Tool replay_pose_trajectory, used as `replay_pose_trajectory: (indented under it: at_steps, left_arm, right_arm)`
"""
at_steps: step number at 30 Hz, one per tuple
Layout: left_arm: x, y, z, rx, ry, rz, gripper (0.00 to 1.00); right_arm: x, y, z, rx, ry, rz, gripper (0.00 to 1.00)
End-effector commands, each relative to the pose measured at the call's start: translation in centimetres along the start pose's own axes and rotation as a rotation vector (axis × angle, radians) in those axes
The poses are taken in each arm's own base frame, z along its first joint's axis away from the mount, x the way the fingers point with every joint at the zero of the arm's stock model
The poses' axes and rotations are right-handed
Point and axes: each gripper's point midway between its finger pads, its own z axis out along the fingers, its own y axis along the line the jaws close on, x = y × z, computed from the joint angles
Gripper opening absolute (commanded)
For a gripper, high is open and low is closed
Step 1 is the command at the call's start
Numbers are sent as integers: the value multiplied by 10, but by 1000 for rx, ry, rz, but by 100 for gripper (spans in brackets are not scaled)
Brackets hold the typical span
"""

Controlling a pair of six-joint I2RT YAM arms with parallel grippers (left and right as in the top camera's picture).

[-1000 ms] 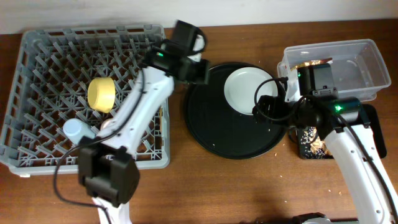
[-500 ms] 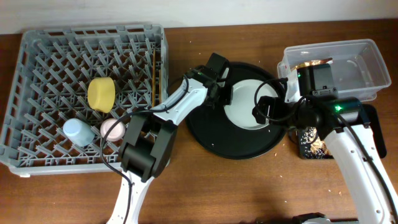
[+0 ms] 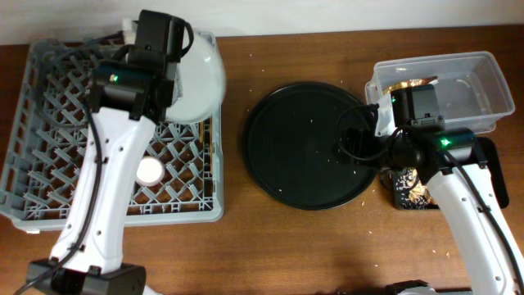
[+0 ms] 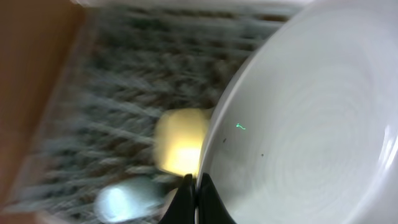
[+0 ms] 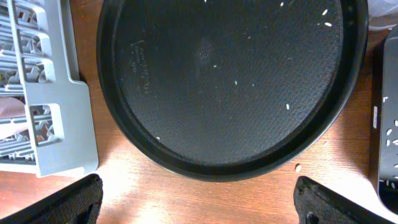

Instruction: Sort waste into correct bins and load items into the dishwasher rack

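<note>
Next, the left gripper lowers and draws back to release the plate's rim, since the rack's wires beside the pink cup stand empty below and back from it.
My left gripper (image 3: 169,80) is shut on the rim of the white plate (image 3: 199,78), which it holds tilted over the back right part of the grey dishwasher rack (image 3: 49,192). In the left wrist view the closed fingertips (image 4: 193,186) pinch the plate (image 4: 311,124) edge, with the yellow bowl (image 4: 180,146) and the light blue cup (image 4: 124,200) blurred below. The pink cup (image 3: 149,170) sits in the rack. My right gripper (image 3: 352,143) hangs open over the round tray's right rim, and nothing lies between its fingers (image 5: 81,199).
The large round black tray (image 3: 303,147) holds only scattered crumbs (image 5: 289,106). At the right stand the clear tub (image 3: 471,86) with a gold wrapper (image 3: 413,82) and, under my right arm, the shallow black tray (image 3: 408,190). A rack corner (image 5: 53,118) is near the tray.
My left gripper closed on the white plate, lifted it off the round tray and carried it left over the rack. The right arm has stayed put.
</note>
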Motion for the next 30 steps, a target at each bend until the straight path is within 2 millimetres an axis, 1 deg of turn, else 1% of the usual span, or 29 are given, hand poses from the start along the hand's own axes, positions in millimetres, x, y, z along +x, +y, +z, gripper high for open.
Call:
replay_pose_trajectory:
  at_steps: [1, 2, 4, 5, 6, 9, 11, 12, 13, 14, 15, 16, 17, 18, 19, 20, 21, 22, 24, 25, 26, 28, 30]
  left_arm:
    - [11, 34, 22, -307, 23, 122, 0]
    - [18, 34, 28, -327, 39, 135, 0]
    - [32, 42, 39, -424, 55, 171, 0]
    - [37, 41, 43, -429, 62, 180, 0]
    - [43, 32, 49, -399, 72, 179, 0]
    - [59, 22, 59, -397, 87, 181, 0]
    - [71, 10, 68, -382, 90, 203, 1]
    - [75, 4, 68, -369, 95, 215, 4]
    - [76, -2, 66, -347, 95, 222, 13]
    - [76, -8, 63, -326, 89, 223, 33]
    - [74, -15, 59, -291, 85, 217, 41]
    - [72, -23, 54, -228, 86, 194, 52]
    - [71, -28, 48, -166, 91, 170, 60]
    - [67, -35, 37, -70, 92, 128, 87]
    - [63, -37, 27, 0, 89, 94, 92]
    - [55, -33, 5, 108, 73, 32, 95]
    - [52, -29, -8, 163, 60, 3, 96]
    - [48, -20, -30, 243, 36, -43, 99]
    - [50, 2, -83, 390, -43, -60, 99]
    - [56, 18, -109, 424, -83, -76, 98]
    - [64, 32, -127, 432, -111, -88, 98]
    - [85, 61, -160, 446, -162, -110, 98]
    - [104, 84, -184, 460, -213, -132, 99]
  right_arm:
    - [-3, 0, -1, -3, -10, -5, 99]
    - [-4, 0, -1, -4, -12, -5, 99]
    - [-4, 0, -1, -4, -12, -5, 99]
    - [-4, 0, -1, -4, -13, -6, 99]
    - [-4, 1, -1, -4, -14, -6, 99]
    - [-4, 1, -1, -5, -15, -6, 99]
    - [-5, 1, -1, -5, -16, -6, 99]
    - [-5, 1, -1, -5, -16, -6, 99]
    - [-5, 1, -1, -5, -16, -6, 99]
    - [-5, 1, -1, -5, -16, -6, 99]
    - [-5, 1, -1, -5, -16, -7, 99]
    - [-5, 1, -1, -5, -16, -6, 99]
    - [-4, 1, -2, -6, -16, -6, 98]
    - [-7, 3, -5, -12, -32, -24, 98]
    - [-10, 7, -10, -27, -60, -53, 98]
    - [-14, 11, -19, -38, -96, -74, 98]
    - [-16, 14, -29, -46, -130, -105, 97]
    - [-18, 19, -42, -57, -173, -144, 98]
    - [-16, 29, -78, -82, -291, -228, 98]
    - [-11, 33, -97, -95, -346, -251, 98]
    - [-6, 35, -109, -103, -378, -260, 98]
    - [8, 37, -133, -118, -438, -276, 99]
    - [20, 38, -150, -130, -485, -289, 99]
